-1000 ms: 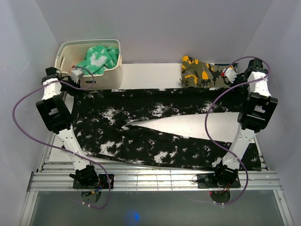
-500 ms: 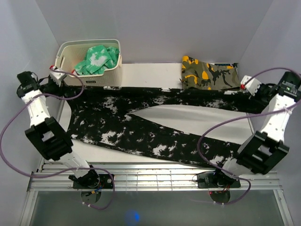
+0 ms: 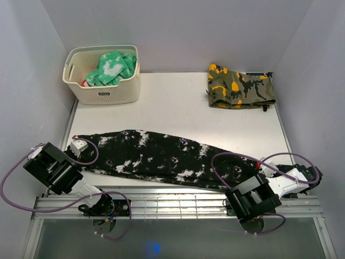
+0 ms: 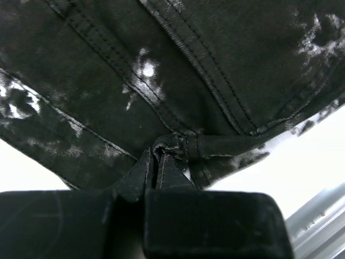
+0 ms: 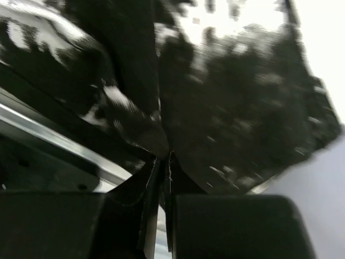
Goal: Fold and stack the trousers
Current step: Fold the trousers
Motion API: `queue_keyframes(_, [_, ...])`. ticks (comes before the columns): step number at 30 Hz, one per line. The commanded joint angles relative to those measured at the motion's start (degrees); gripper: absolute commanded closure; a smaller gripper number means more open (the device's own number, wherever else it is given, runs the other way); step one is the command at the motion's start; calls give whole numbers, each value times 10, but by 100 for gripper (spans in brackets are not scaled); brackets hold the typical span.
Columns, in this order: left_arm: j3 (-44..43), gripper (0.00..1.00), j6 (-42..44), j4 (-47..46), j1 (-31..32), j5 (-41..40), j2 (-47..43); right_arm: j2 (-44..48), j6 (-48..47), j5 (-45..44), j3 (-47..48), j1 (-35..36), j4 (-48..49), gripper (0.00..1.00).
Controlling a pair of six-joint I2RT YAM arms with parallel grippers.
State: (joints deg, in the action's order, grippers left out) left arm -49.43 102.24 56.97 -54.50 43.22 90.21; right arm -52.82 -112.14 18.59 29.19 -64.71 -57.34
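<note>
My left gripper moves the pinched seam fold of the trousers outward, farther from the near bar, and releases it next. Bare tabletop lies outward of the gripper, toward the basket.
The black, white-speckled trousers (image 3: 161,156) lie folded lengthwise in a long band across the near part of the table. My left gripper (image 3: 77,144) is shut on their left end, low by the table's near left corner; the left wrist view shows the jaws pinched on a seam fold (image 4: 170,147). My right gripper (image 3: 262,166) is shut on their right end near the front right edge; the right wrist view shows the jaws closed on dark cloth (image 5: 164,154).
A cream basket (image 3: 102,96) holding a green-and-white garment (image 3: 112,66) stands at the back left. A folded camouflage garment (image 3: 240,85) lies at the back right. The metal rail (image 3: 172,202) runs along the near edge, close under the trousers.
Both grippers pulled the far leg of the trousers from the back of the table down to the near edge. The trousers went from spread in a V to one folded band.
</note>
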Motion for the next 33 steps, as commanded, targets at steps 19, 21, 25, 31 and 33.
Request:
queue_keyframes(19, [-153, 100, -262, -101, 38, -103, 130, -133, -105, -31, 67, 215, 264, 92])
queue_keyframes(21, [-172, 100, -294, -104, 49, -119, 146, -164, -47, -55, 96, 250, 265, 92])
queue_keyframes(25, [-210, 100, -376, -128, 62, -169, 196, -195, -11, -110, 91, 326, 339, 92])
queue_keyframes(31, [-221, 100, -440, -145, 66, -213, 225, -258, 38, -161, 116, 379, 388, 92])
queue_keyframes(33, [-223, 100, -443, -137, 68, -208, 222, -285, 47, -165, 167, 386, 367, 92])
